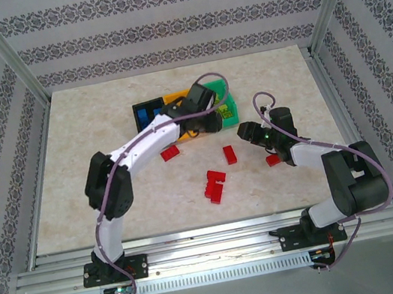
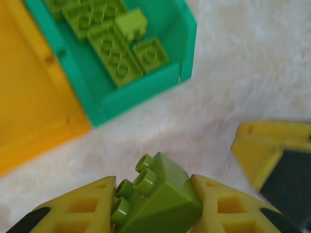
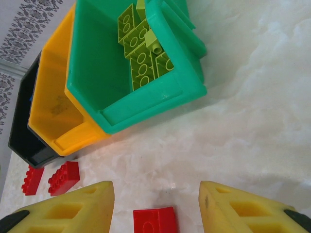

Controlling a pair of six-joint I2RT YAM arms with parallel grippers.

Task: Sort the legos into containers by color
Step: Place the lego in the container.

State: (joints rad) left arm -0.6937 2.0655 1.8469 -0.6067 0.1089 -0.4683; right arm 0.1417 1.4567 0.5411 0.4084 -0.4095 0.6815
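The green container already holds legos of the same color, so the left gripper will next move outward over it and let go of the lime green lego there.
My left gripper (image 2: 153, 182) is shut on a lime green lego (image 2: 158, 196), held above the table just in front of the green container (image 2: 146, 92), which holds several lime green legos (image 2: 114, 53). The orange-yellow container (image 2: 29, 97) stands beside it. My right gripper (image 3: 155, 194) is open and hangs low over the table, with a red lego (image 3: 155, 221) lying beyond its fingertips, untouched. From above, the right gripper (image 1: 249, 132) sits to the right of the containers. The black container (image 1: 148, 112) holds blue legos.
Red legos lie loose on the table (image 1: 171, 152) (image 1: 230, 155) (image 1: 215, 185) (image 1: 273, 159). One finger of the right gripper (image 2: 272, 150) shows close by in the left wrist view. Metal frame posts and patterned walls ring the table.
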